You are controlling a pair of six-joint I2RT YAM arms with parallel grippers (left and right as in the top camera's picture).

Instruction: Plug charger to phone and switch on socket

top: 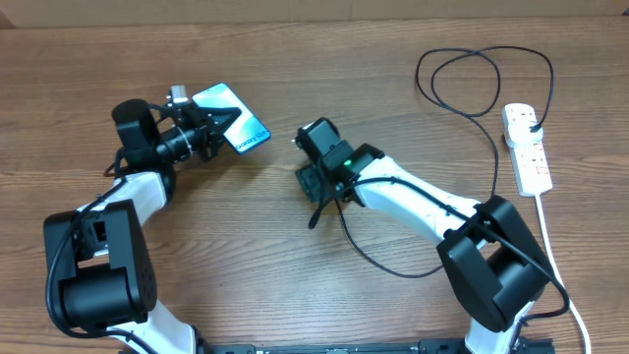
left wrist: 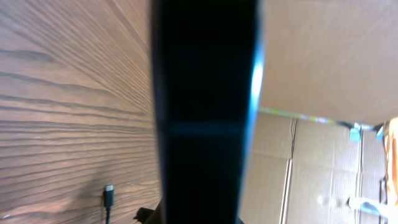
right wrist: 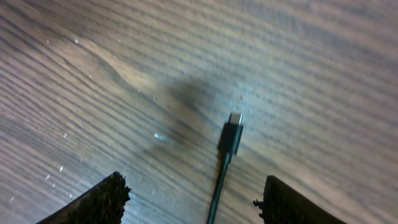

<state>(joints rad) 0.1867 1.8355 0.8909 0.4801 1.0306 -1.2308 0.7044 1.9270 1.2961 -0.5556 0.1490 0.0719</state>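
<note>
My right gripper's fingers are on either side of only thin cable, so next I will lower it toward the wood and ease toward the tip of the cable until they are around the connector's black body.
My left gripper [top: 212, 128] is shut on the phone [top: 234, 118], whose teal screen faces up and tilts above the table at the upper left. In the left wrist view the phone [left wrist: 205, 93] fills the middle as a dark edge-on bar. The charger's thin black cable [top: 346, 228] runs across the table from its plug [top: 532, 126] in the white socket strip [top: 527, 147]. Its connector tip [right wrist: 231, 134] lies on the wood and also shows in the left wrist view [left wrist: 109, 196]. My right gripper [right wrist: 193, 199] is open, one finger either side of the cable just behind the tip, in mid-table [top: 313, 185].
The strip's thick white cord [top: 550, 246] runs down the right edge of the table. The black cable makes a large loop [top: 462, 54] at the back right. A cardboard wall [left wrist: 311, 62] stands beyond the table.
</note>
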